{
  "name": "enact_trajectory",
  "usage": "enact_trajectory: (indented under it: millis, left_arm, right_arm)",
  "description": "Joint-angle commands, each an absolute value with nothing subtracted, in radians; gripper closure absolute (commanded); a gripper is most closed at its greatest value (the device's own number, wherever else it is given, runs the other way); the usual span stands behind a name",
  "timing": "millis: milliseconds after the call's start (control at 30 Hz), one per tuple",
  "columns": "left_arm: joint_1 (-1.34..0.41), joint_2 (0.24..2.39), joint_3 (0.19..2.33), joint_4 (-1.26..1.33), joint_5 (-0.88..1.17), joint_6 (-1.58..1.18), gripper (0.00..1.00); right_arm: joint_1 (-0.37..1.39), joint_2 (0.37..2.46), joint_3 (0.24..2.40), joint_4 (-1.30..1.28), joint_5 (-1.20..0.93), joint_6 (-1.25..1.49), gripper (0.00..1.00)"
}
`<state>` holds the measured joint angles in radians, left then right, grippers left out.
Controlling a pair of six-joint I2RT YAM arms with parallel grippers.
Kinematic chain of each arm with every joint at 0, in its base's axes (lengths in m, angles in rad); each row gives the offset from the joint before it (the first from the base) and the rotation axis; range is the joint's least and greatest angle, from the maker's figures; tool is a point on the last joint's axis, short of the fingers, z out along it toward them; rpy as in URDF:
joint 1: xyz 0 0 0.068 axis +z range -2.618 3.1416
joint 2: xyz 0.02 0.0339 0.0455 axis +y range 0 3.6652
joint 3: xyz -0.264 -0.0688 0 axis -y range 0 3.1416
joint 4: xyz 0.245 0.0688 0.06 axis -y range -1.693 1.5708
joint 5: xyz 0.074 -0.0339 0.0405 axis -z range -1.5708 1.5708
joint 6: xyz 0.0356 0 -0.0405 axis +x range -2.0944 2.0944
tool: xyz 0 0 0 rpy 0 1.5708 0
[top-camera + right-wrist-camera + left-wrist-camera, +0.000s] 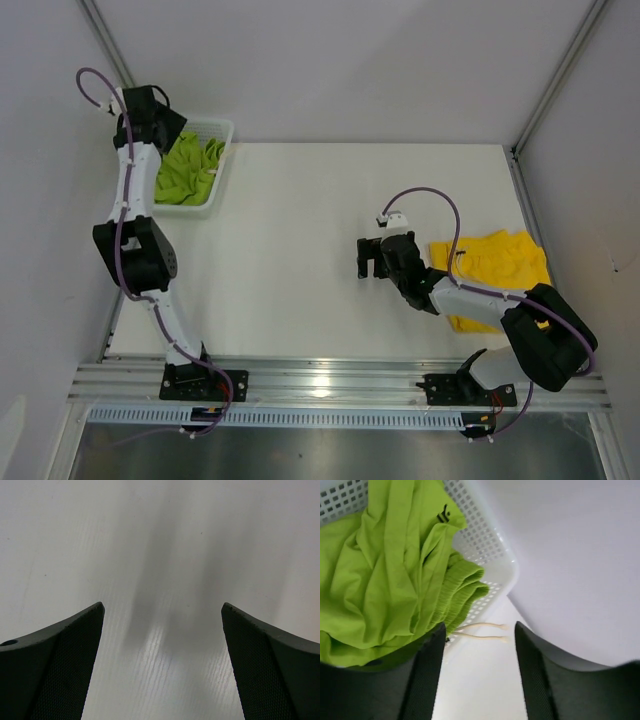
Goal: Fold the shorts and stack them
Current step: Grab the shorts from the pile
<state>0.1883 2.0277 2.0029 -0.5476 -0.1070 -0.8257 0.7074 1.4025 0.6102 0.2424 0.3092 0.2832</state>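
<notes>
My left gripper first lowers past the basket's rim onto the shorts' bunched fold point(188, 170) next, to get the green shorts inside the basket point(226, 128).
Lime green shorts point(187, 170) lie crumpled in the white mesh basket point(226, 128) at the table's far left corner. In the left wrist view the green shorts point(385, 570) fill the left side, and two cream cord ends point(482, 631) trail from their waistband. My left gripper point(172, 128) hovers over the basket; its jaws point(480, 626) stand apart, open, with nothing between them. Yellow shorts point(500, 262) lie on the table at the right, partly under my right arm. My right gripper point(370, 258) hangs open over bare table, left of the yellow pair, its fingers point(75, 655) wide apart.
The basket wall point(487, 550) sits just ahead of my left fingers, close to the white side wall. Metal frame posts stand at the back corners. The arm bases are bolted to a rail point(330, 385) at the near edge.
</notes>
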Motion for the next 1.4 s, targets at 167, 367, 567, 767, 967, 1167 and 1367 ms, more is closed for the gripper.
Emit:
enact_trajectory:
  millis: [167,367,567,767,967,1167,1367]
  left_arm:
    - [0.192,2.114,2.068,-0.675,-0.086,-0.775,0.16]
    - [0.193,2.276,2.183,-0.759,-0.077,-0.753,0.1]
    - [0.193,2.334,2.187,-0.703,-0.008,-0.735,0.37]
    - [0.189,2.39,2.252,-0.73,0.023,-0.713,1.0]
    - [0.19,2.241,2.12,-0.621,0.008,-0.718,1.0]
    - [0.186,2.082,2.172,-0.612,0.009,-0.75,1.0]
    - [0.103,1.889,2.348,-0.617,-0.057,-0.655,1.0]
  right_arm:
    - [0.713,1.387,0.637,0.25,0.341,0.27,0.01]
    - [0.712,1.382,0.64,0.247,0.344,0.27,0.0]
    - [0.71,1.388,0.641,0.247,0.347,0.27,0.0]
    - [0.71,1.385,0.64,0.241,0.357,0.265,0.0]
    - [0.71,1.393,0.644,0.244,0.354,0.264,0.0]
    - [0.71,1.394,0.643,0.241,0.359,0.264,0.0]
    - [0.71,1.381,0.641,0.238,0.362,0.262,0.01]
